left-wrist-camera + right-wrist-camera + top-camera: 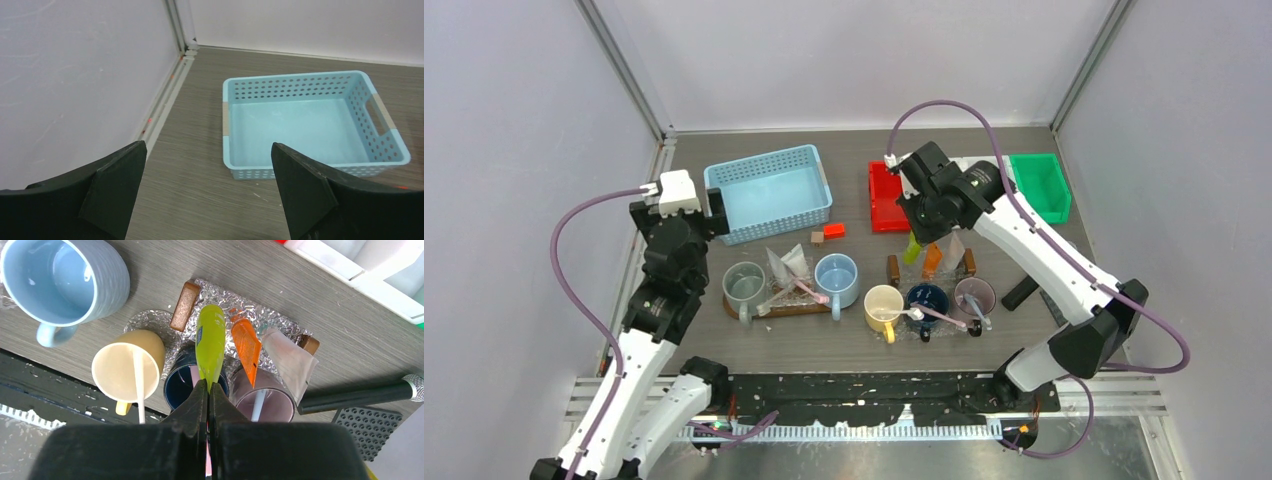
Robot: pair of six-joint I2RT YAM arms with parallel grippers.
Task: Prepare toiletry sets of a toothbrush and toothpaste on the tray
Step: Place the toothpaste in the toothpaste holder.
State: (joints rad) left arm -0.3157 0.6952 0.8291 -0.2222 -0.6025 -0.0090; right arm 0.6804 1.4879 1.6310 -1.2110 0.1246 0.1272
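I need to lower my right gripper next, put the green toothpaste tube (210, 340) on the foil beside the orange tube and let go of it, because that foil is below my gripper.
My right gripper (208, 386) is shut on the flat end of a green toothpaste tube (210, 340), which hangs over the navy mug (192, 382) and the foil tray (150, 320). An orange tube (246, 342) and a white tube (290, 360) lean by the mauve mug (265, 400). The cream-yellow mug (127, 367) holds a white toothbrush (138, 385). The grey-green mug (744, 283) and the light blue mug (836, 275) stand on a brown tray (774, 309) with white tubes (786, 262) and a pink toothbrush (809, 290). My left gripper (208, 145) is open and holds nothing, near the basket.
A light blue basket (305, 125) sits at the back left. A red bin (886, 198) and a green bin (1040, 185) stand at the back right. Small brown blocks (184, 306) stand at the two ends of the foil. A black cylinder (355, 396) lies to the right of the mugs.
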